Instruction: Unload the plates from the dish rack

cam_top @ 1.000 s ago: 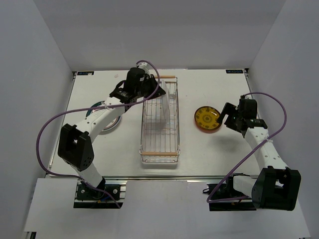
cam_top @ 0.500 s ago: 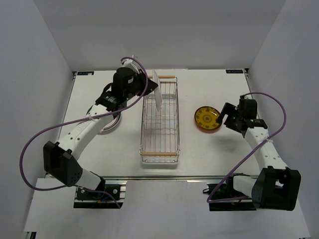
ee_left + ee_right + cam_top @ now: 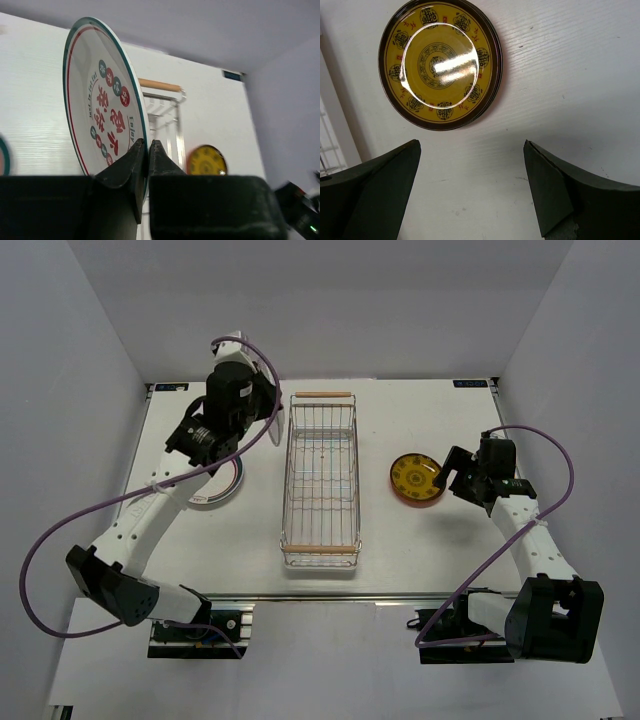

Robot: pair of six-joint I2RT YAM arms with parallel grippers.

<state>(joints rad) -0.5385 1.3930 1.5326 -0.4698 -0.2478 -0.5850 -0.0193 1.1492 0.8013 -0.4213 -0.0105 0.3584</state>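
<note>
I will lower my left gripper and tilt it toward the stack of plates, then release the plate, because the plate I am holding stands on edge and the stack lies flat below it.
A white plate [image 3: 100, 100] with a dark-green rim and red characters stands on edge in the air, and my left gripper [image 3: 148, 145] is shut on its rim. That arm is raised left of the dish rack [image 3: 322, 480], a silver wire basket with wooden handles that holds no plates. In the top view the held plate shows nearly edge-on, just right of the gripper. A yellow dotted plate [image 3: 416, 480] lies flat on the table right of the rack. My right gripper [image 3: 472, 185] hovers open just beside the yellow plate [image 3: 440, 65], with nothing between its fingers.
A stack of plates [image 3: 218, 492] lies on the table left of the rack, partly under my left arm. The rack's far wooden handle [image 3: 159, 85] shows behind the held plate. Grey walls close in the white table on three sides.
My left arm has lifted the white plate up out of the rack and swung it to the left. The rack now holds nothing. The right arm has not moved.
</note>
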